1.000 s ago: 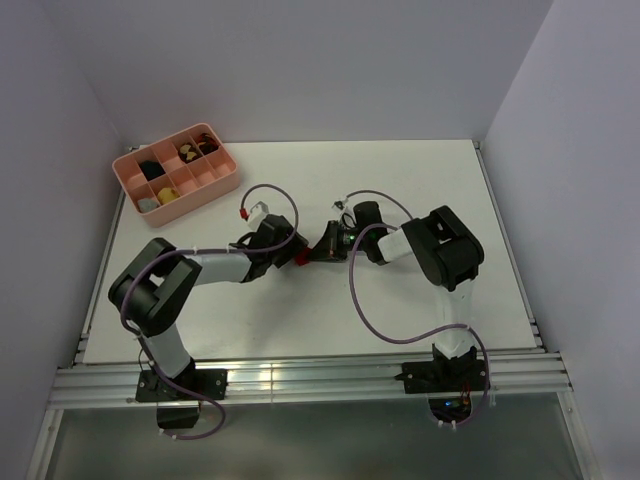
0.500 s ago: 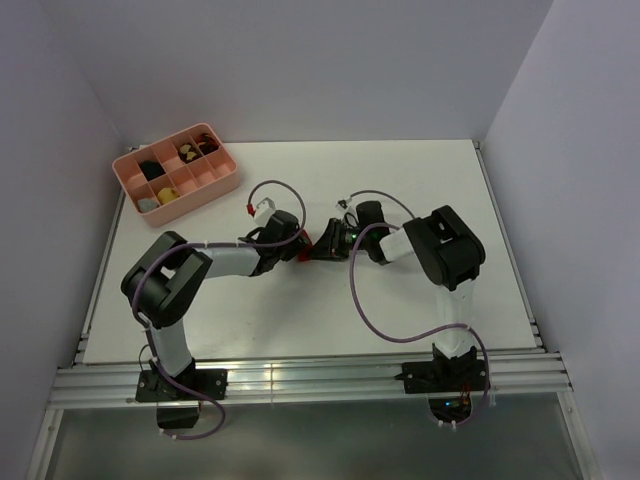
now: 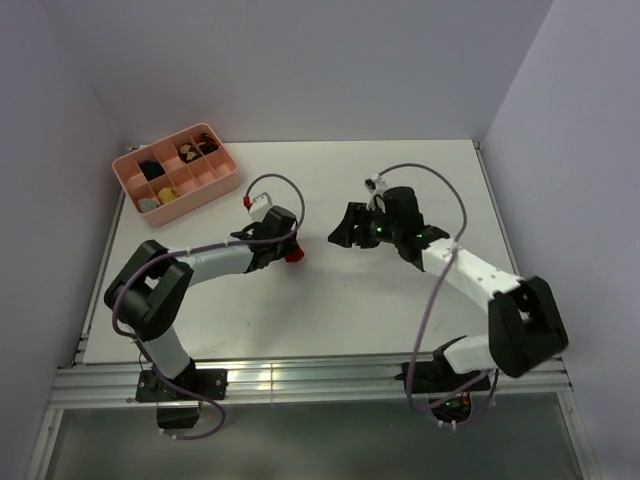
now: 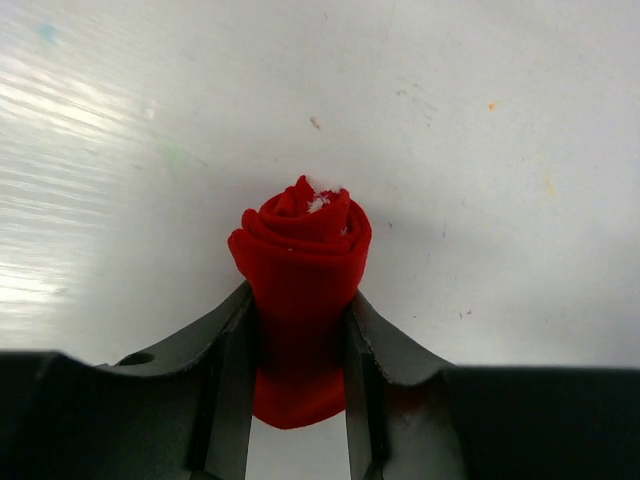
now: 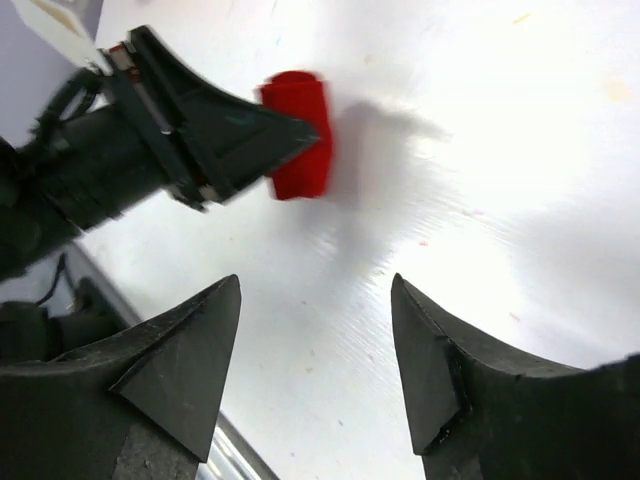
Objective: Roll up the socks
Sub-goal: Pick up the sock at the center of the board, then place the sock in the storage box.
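Observation:
I will next lift my left gripper outward to the tray, lower the red roll into the tray's empty section beside the yellow bundle and let it go.
The red socks are a tight rolled bundle, its spiral end with a bit of white facing away in the left wrist view. My left gripper is shut on the socks, one finger pressed on each side of the roll. From above the socks show as a small red spot at the tip of the left gripper. My right gripper stands open to the right of the roll, apart from it. In the right wrist view the right gripper holds nothing, and the socks lie ahead of it.
A pink divided tray stands at the back left with dark, yellow and grey bundles in its compartments. Walls close in the table at the back and on both sides. A metal rail runs along the near edge.
My right gripper has opened, let go of the socks and drawn back to the right. My left gripper has closed tighter on the roll and stayed about where it was.

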Controlling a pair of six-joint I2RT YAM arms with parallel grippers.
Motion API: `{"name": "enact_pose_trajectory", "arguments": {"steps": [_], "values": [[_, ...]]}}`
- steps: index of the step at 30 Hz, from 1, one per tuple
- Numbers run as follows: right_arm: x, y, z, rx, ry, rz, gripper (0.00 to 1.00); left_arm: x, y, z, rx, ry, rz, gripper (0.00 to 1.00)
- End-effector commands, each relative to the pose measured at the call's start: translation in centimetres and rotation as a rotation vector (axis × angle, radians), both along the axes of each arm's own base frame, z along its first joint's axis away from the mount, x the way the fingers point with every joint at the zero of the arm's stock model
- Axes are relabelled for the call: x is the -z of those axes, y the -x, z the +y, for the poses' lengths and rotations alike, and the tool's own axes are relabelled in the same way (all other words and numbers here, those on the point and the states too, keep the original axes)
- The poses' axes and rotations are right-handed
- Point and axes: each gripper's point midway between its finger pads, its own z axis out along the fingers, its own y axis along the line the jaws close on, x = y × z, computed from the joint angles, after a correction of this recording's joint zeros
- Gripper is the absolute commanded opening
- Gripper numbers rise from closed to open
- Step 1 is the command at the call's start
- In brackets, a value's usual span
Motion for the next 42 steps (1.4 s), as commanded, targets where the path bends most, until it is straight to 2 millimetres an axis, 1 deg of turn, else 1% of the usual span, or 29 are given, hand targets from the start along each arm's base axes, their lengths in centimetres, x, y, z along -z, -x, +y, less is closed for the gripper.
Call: {"name": "enact_pose_trajectory", "arguments": {"steps": [1, 2, 3, 5, 6, 8, 9, 10, 11, 12, 13, 15, 16, 17, 18, 19, 20, 21, 22, 23, 24, 26, 27, 28, 32, 33, 34, 36, 42], "values": [[-1.7, 0.7, -4.9, 0.125, 0.191, -0.073, 0.69, -5.2, -1.2, 2.9, -0.013, -0.081, -0.102, 0.00], [-3.0, 0.7, -5.4, 0.137, 0.203, -0.110, 0.71, -6.3, -1.6, 3.1, -0.002, -0.077, -0.119, 0.00], [-4.5, 1.5, -6.2, 0.155, 0.206, -0.141, 0.72, -8.1, -2.2, 4.1, -0.019, -0.060, -0.151, 0.00], [-6.7, 1.3, -7.6, 0.212, 0.225, -0.190, 0.75, -10.3, -2.9, 5.2, -0.021, -0.070, -0.195, 0.00], [-7.2, 1.8, -8.2, 0.226, 0.234, -0.193, 0.77, -11.8, -3.3, 6.0, -0.038, -0.073, -0.230, 0.00], [-9.5, 2.1, -9.5, 0.288, 0.225, -0.247, 0.85, -13.8, -4.5, 8.2, -0.081, -0.083, -0.258, 0.00], [-10.0, 2.2, -9.9, 0.310, 0.224, -0.261, 0.88, -14.5, -4.9, 8.8, -0.074, -0.086, -0.265, 0.00], [-11.2, 2.4, -10.6, 0.343, 0.215, -0.296, 0.89, -15.1, -5.9, 10.8, -0.111, -0.093, -0.272, 0.00], [-11.9, 2.2, -11.3, 0.382, 0.222, -0.318, 0.91, -16.4, -6.8, 11.7, -0.125, -0.092, -0.290, 0.00], [-12.6, 2.2, -11.7, 0.399, 0.220, -0.342, 0.92, -16.5, -7.4, 12.6, -0.126, -0.114, -0.289, 0.00], [-13.3, 2.2, -12.0, 0.411, 0.217, -0.365, 0.93, -17.0, -8.2, 14.5, -0.160, -0.124, -0.293, 0.00], [-14.7, 2.1, -12.9, 0.459, 0.213, -0.422, 0.99, -18.4, -9.6, 16.1, -0.169, -0.154, -0.320, 0.00], [-14.9, 2.1, -13.0, 0.469, 0.214, -0.434, 1.00, -18.8, -10.3, 17.7, -0.199, -0.156, -0.325, 0.00], [-15.1, 2.0, -13.4, 0.491, 0.213, -0.440, 1.00, -19.8, -11.0, 18.5, -0.213, -0.150, -0.344, 0.01], [-15.5, 1.9, -13.9, 0.520, 0.214, -0.455, 1.00, -19.6, -11.7, 19.1, -0.221, -0.149, -0.342, 0.00], [-15.7, 1.9, -14.1, 0.533, 0.212, -0.462, 1.00, -19.8, -12.3, 20.7, -0.248, -0.144, -0.344, 0.00], [-15.8, 1.8, -14.2, 0.540, 0.214, -0.467, 1.00, -20.6, -13.0, 21.4, -0.260, -0.141, -0.360, 0.00], [-16.2, 1.8, -14.2, 0.545, 0.208, -0.479, 1.00, -20.0, -13.8, 22.0, -0.265, -0.145, -0.351, 0.00], [-16.3, 1.7, -14.3, 0.552, 0.210, -0.481, 1.00, -20.0, -14.4, 23.2, -0.286, -0.148, -0.352, 0.00], [-16.4, 1.6, -14.4, 0.551, 0.218, -0.488, 1.00, -20.6, -15.1, 23.5, -0.289, -0.143, -0.368, 0.01], [-16.6, 1.4, -14.5, 0.561, 0.220, -0.494, 1.00, -19.6, -15.9, 23.7, -0.283, -0.141, -0.350, 0.00], [-16.2, 0.9, -14.5, 0.564, 0.232, -0.488, 1.00, -20.1, -17.3, 24.5, -0.292, -0.137, -0.372, 0.00], [-16.2, 0.7, -14.5, 0.563, 0.234, -0.489, 1.00, -18.9, -18.0, 25.0, -0.301, -0.148, -0.348, 0.00], [-15.6, 0.4, -14.2, 0.554, 0.241, -0.475, 0.99, -19.1, -18.6, 25.5, -0.315, -0.148, -0.355, 0.00], [-14.6, -0.6, -13.6, 0.520, 0.261, -0.455, 0.98, -17.3, -20.3, 26.7, -0.338, -0.149, -0.360, 0.00], [-14.4, -0.7, -13.4, 0.513, 0.266, -0.448, 0.98, -17.0, -20.5, 28.3, -0.365, -0.157, -0.358, 0.00], [-13.8, -0.9, -13.3, 0.504, 0.275, -0.435, 0.97, -17.1, -20.9, 28.5, -0.363, -0.154, -0.366, 0.00], [-13.4, -1.1, -13.0, 0.486, 0.275, -0.422, 0.96, -16.0, -21.5, 28.9, -0.367, -0.160, -0.355, 0.00], [-12.8, -1.1, -12.4, 0.454, 0.265, -0.402, 0.95, -13.8, -21.7, 31.9, -0.432, -0.222, -0.327, 0.00]]}}
